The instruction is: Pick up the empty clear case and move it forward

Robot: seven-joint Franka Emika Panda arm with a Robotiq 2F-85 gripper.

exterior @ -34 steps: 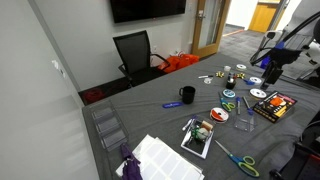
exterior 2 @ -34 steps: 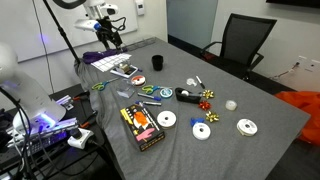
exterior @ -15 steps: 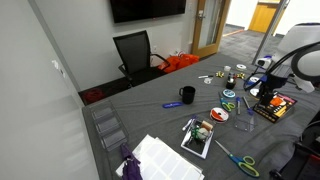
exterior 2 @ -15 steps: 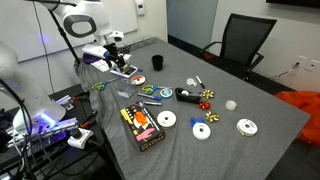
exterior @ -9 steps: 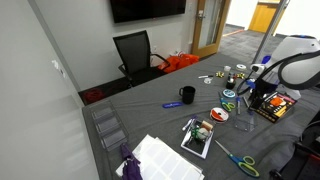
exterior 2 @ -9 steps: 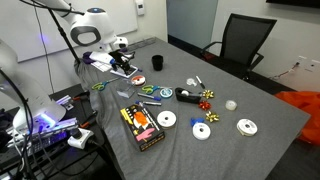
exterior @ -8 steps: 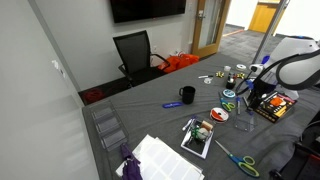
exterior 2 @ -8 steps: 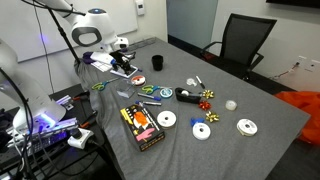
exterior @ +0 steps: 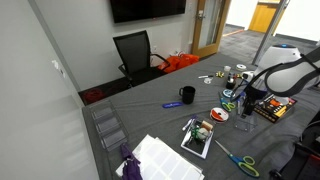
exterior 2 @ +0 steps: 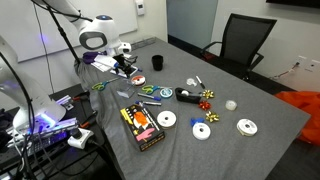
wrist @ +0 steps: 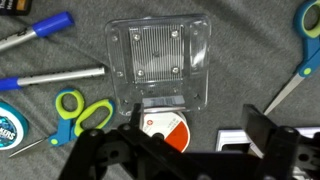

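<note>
My open fingers are still by the red disc (wrist: 166, 126), so my gripper should move past it and down onto the case's edge facing the blue-handled scissors.
In the wrist view the empty clear case (wrist: 160, 60) lies flat on the grey tablecloth, square and see-through, with nothing on it. The round red disc (wrist: 166, 126) touches its near edge. My gripper (wrist: 197, 123) hangs above the table with its jaws wide open and empty. One finger (wrist: 135, 116) is over the disc's edge and the other finger (wrist: 262, 128) is off to the side. The gripper shows in both exterior views (exterior: 243, 103) (exterior 2: 126, 66). The case can be seen there too.
Green-handled scissors (wrist: 75, 110) and two pens (wrist: 55, 75) lie beside the case. A white-edged tray (wrist: 232, 137) and another pair of scissors (wrist: 290, 88) lie on its other side. The dark printed case (exterior: 275, 106) (exterior 2: 142, 126), a black mug (exterior: 187, 95) and several discs are spread over the table.
The arm has come almost straight down over the objects. The jaws have stayed open and nothing on the table has moved.
</note>
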